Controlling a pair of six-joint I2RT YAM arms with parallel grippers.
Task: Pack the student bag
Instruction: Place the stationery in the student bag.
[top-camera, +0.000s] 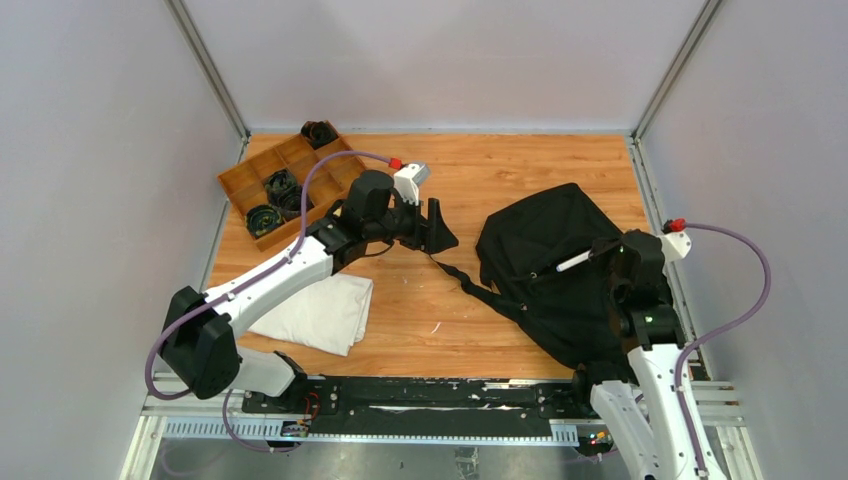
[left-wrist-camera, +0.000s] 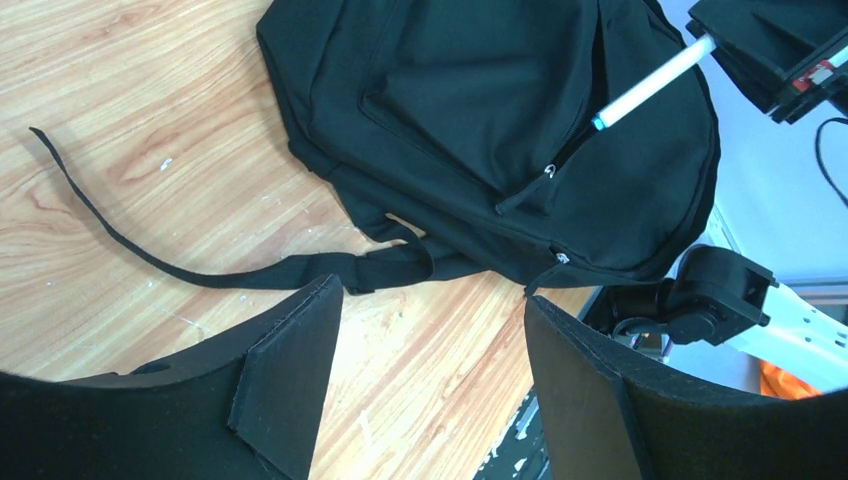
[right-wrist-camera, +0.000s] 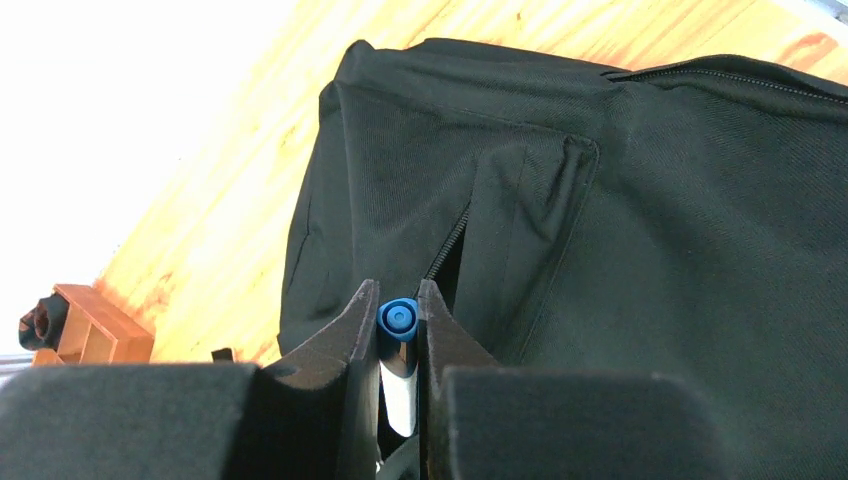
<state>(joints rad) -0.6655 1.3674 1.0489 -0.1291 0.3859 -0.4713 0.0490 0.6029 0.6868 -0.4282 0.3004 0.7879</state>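
Observation:
My right gripper moves down and to the left in the top view next and releases the white pen in the open zipper slit, because the pen's tip points there.
The black student bag lies flat on the right of the wooden table; it also shows in the left wrist view and the right wrist view. My right gripper is shut on a white pen with a blue end, pointing it at the open zipper slit of the front pocket. The pen hovers over the bag. My left gripper is open and empty above bare wood, left of the bag, near its loose strap.
A brown wooden compartment tray holding dark coiled items stands at the back left. A folded white cloth lies at the front left under the left arm. White walls and metal rails enclose the table.

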